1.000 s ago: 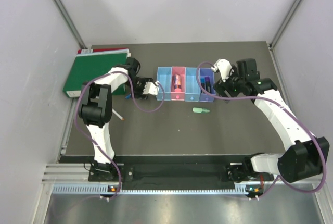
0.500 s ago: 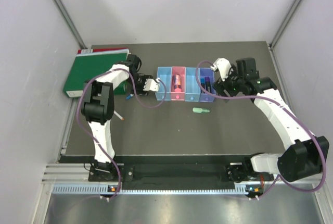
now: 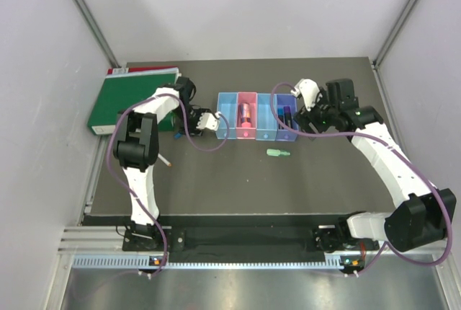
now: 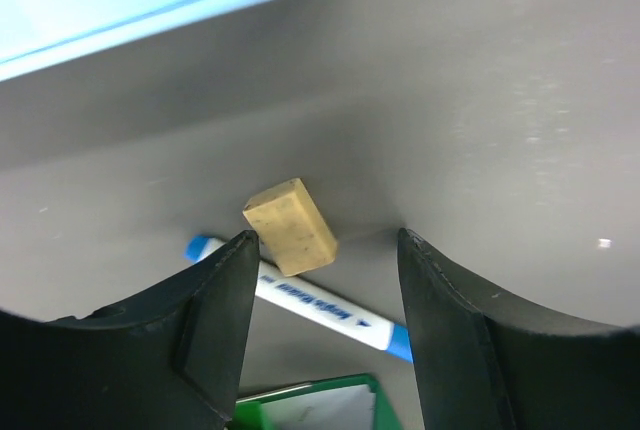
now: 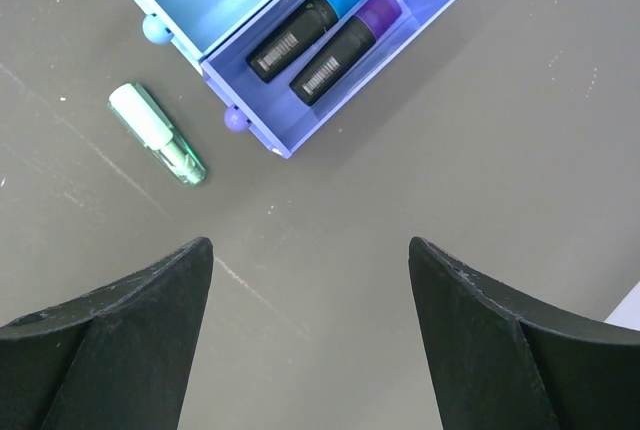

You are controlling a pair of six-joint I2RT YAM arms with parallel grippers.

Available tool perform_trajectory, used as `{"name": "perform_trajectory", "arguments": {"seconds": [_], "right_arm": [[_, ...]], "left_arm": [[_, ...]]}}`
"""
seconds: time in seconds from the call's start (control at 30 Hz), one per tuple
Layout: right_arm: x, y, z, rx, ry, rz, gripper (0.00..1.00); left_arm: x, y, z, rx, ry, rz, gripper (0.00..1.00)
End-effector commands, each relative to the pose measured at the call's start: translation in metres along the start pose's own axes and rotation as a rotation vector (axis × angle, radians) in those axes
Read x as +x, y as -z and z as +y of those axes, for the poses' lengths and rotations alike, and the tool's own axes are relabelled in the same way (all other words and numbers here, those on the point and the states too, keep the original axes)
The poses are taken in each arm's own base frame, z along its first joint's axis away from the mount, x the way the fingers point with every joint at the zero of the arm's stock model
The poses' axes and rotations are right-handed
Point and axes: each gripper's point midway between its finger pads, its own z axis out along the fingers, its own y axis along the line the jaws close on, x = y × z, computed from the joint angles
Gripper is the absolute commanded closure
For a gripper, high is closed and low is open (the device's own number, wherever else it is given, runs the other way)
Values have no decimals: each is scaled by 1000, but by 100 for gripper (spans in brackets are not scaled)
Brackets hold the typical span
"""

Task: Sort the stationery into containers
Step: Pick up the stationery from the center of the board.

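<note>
I need to swing my right gripper back and to the left in the top view next, then lower it and turn it onto the green marker (image 3: 278, 153) (image 5: 157, 135), because the marker lies at a slant to its fingers.
The containers are four narrow bins in a row: light blue (image 3: 227, 117), pink (image 3: 247, 128), light blue (image 3: 264, 117), purple-blue (image 3: 286, 131). My left gripper (image 3: 209, 121) is open just left of the row. In the left wrist view it (image 4: 325, 240) hangs over a small tan eraser block (image 4: 290, 227), without holding it. A white pen with blue ends (image 4: 300, 295) lies behind the block. My right gripper (image 3: 307, 99) is open and empty beside the purple-blue bin (image 5: 330, 50), which holds two black markers (image 5: 320, 45). A green marker (image 5: 157, 135) lies on the table (image 3: 278, 153).
A large green binder (image 3: 133, 99) lies at the far left; its corner shows in the left wrist view (image 4: 310, 405). A white pen with an orange tip (image 3: 164, 159) lies near the left arm. The pink bin holds a reddish item (image 3: 245, 113).
My left gripper has shifted slightly back and forth beside the first bin. The right gripper has barely moved. No item has changed place.
</note>
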Motion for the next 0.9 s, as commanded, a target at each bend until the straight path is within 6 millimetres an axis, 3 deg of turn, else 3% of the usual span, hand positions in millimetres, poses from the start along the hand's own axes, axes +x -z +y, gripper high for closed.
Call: {"name": "perform_trajectory", "arguments": {"seconds": [0.0, 0.3, 0.4, 0.53, 0.73, 0.87], "right_arm": [[-29, 7, -8, 27, 13, -76, 21], [-28, 6, -4, 11, 16, -70, 21], [-21, 0, 7, -30, 50, -46, 21], [-3, -8, 26, -96, 192, 5, 22], [23, -19, 55, -176, 362, 64, 21], [38, -34, 73, -236, 398, 111, 21]], "left_arm": [[-4, -18, -39, 166, 18, -42, 37], [-2, -28, -24, 131, 20, -26, 40], [-3, -28, -16, 113, 22, -25, 49], [-4, -29, -17, 115, 28, -22, 70], [-4, -26, -24, 120, 54, -13, 82], [-15, -9, -23, 66, 68, -35, 83]]}}
